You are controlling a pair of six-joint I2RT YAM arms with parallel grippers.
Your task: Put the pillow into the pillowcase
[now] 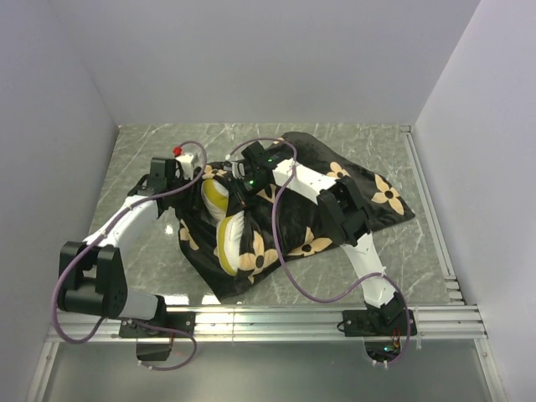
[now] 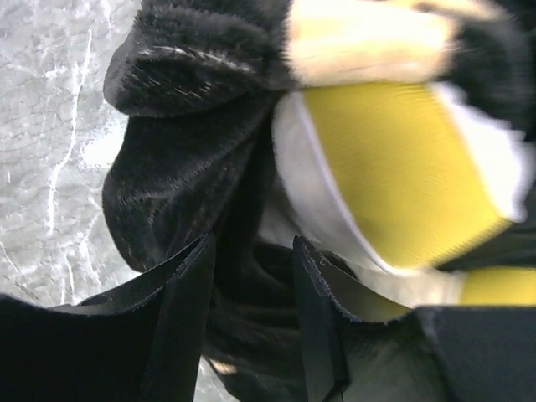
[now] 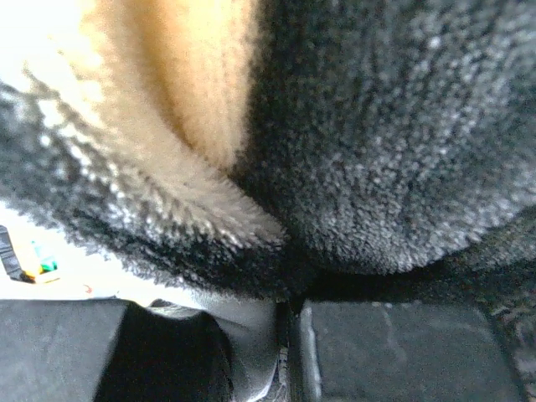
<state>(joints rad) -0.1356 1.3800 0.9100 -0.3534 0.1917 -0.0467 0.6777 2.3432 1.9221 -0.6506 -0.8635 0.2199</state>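
Observation:
My left gripper moves down and outward onto the far edge of the pillowcase's opening next. That black fold lies below and outward of the gripper's fingers.
The black pillowcase with tan flowers lies crumpled in the middle of the table. At its left end the white pillow with a yellow band shows in the mouth, partly inside. My left gripper is at that mouth. In the left wrist view, my left gripper is open, with black pillowcase folds lying across the gap. The pillow's yellow band is just to the right. My right gripper sits on the case's upper edge. In the right wrist view, my right gripper is shut on the pillowcase.
The grey marble table is boxed in by white walls at the left, back and right. A metal rail runs along the near edge, and another rail runs down the right side. Purple cables loop over both arms.

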